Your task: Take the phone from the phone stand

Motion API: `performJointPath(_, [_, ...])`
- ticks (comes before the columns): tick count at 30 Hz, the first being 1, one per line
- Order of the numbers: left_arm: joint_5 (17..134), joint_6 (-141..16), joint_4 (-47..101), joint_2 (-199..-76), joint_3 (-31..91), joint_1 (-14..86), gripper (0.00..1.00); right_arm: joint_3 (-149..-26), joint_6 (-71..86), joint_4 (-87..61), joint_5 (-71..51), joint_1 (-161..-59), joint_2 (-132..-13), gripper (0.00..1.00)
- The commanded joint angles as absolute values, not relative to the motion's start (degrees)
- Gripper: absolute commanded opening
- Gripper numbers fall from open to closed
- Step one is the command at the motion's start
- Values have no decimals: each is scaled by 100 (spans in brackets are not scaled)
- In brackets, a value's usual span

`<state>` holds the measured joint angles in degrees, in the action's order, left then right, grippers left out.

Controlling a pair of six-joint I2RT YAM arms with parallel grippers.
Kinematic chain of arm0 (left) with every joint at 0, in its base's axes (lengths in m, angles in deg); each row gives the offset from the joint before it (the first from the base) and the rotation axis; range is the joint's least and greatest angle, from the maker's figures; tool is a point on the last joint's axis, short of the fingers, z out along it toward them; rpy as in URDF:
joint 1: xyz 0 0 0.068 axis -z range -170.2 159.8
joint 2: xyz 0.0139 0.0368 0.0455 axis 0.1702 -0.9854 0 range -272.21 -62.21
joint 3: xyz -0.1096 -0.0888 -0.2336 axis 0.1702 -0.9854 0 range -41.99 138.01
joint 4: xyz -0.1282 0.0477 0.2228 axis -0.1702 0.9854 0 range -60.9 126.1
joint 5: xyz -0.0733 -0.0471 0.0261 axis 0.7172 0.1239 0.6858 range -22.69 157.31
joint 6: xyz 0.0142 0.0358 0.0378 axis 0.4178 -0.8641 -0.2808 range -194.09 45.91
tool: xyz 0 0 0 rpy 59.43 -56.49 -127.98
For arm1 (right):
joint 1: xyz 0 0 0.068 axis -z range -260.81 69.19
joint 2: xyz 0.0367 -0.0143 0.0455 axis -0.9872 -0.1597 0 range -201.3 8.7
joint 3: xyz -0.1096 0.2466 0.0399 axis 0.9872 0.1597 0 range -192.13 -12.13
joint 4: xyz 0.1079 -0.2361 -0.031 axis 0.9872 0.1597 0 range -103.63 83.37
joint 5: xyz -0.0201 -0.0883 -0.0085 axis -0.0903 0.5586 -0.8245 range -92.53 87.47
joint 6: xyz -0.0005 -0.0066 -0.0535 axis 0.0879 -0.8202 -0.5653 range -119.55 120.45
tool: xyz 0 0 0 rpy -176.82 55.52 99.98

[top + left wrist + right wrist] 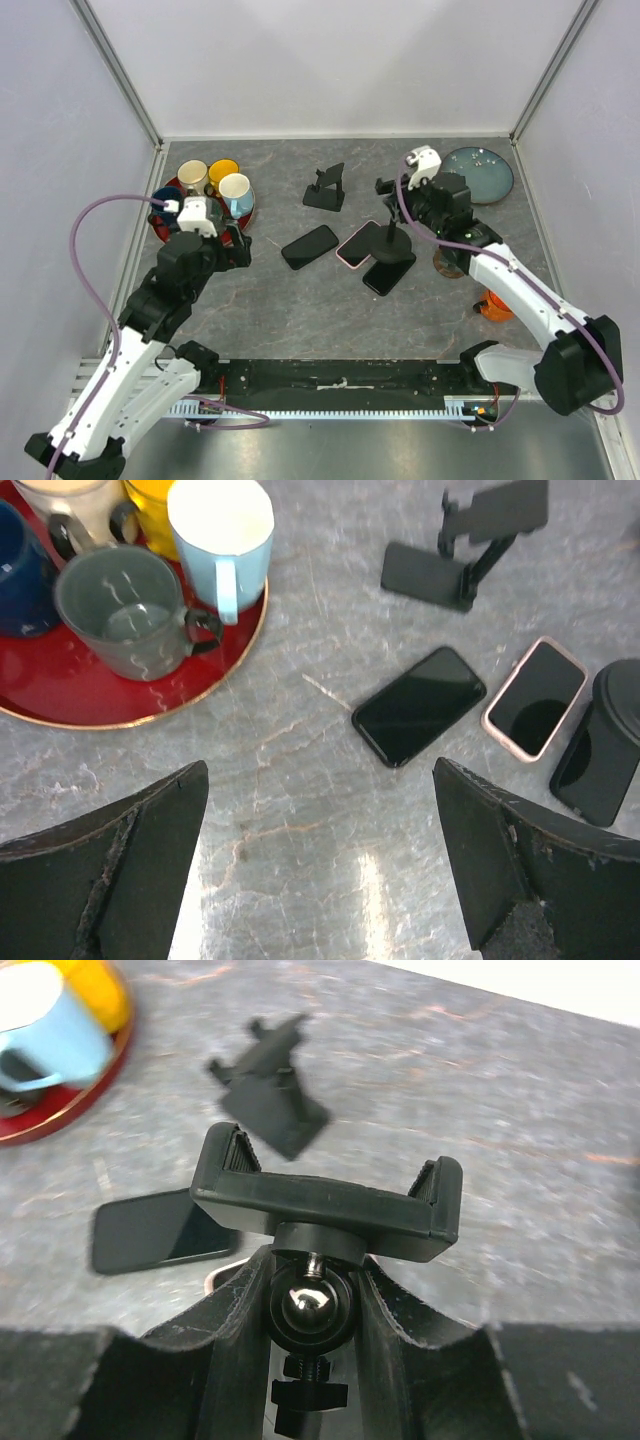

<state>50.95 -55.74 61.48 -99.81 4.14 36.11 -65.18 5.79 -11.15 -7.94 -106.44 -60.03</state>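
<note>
I will next move the stand in my right gripper outward toward the blue plate [481, 175], down onto bare table, and open, because the stand's base [391, 246] overlaps the dark slab.
A black clamp phone stand [388, 228] is held up off the table's middle right, over a black phone lying flat. Its clamp cradle [325, 1205] holds no phone. My right gripper [310, 1295] is shut on the stand's ball joint [310, 1308], just under the cradle; it also shows in the top view [397, 215]. A black phone [309, 246] and a pink-cased phone [358, 243] lie flat, left of the stand. They also show in the left wrist view: the black phone [420, 705] and the pink-cased phone [535, 698]. My left gripper [320, 865] is open and empty above bare table [238, 248].
A second, folding black stand [325, 188] sits behind the phones, empty. A red tray [160, 225] with several mugs [234, 190] is at the left. A blue plate [478, 173] lies at the back right. An orange object [495, 305] lies under the right arm.
</note>
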Motion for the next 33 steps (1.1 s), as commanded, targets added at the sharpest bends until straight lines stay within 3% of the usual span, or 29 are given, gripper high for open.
performJointPath(1, [4700,-5652,5583,-9439,311,3538,100,-6821,1098,-1916,-403,-9955,-6152,0])
performJointPath(10, [4507,-5467,5293,-8551,30,3266,100,-6460,1530,-3102,-288,-8732,-6486,0])
performJointPath(25, [4999,-5264,4888,-7979,-252,2536,100,-6196,845,-4299,274,-8653,-7470,0])
performJointPath(30, [5078,-5255,4879,-7961,-261,2474,100,-6038,862,-4369,274,-8635,-7550,9])
performJointPath(33, [5122,-5255,4862,-7961,-261,2466,99,-5985,871,-4255,239,-8652,-7445,28])
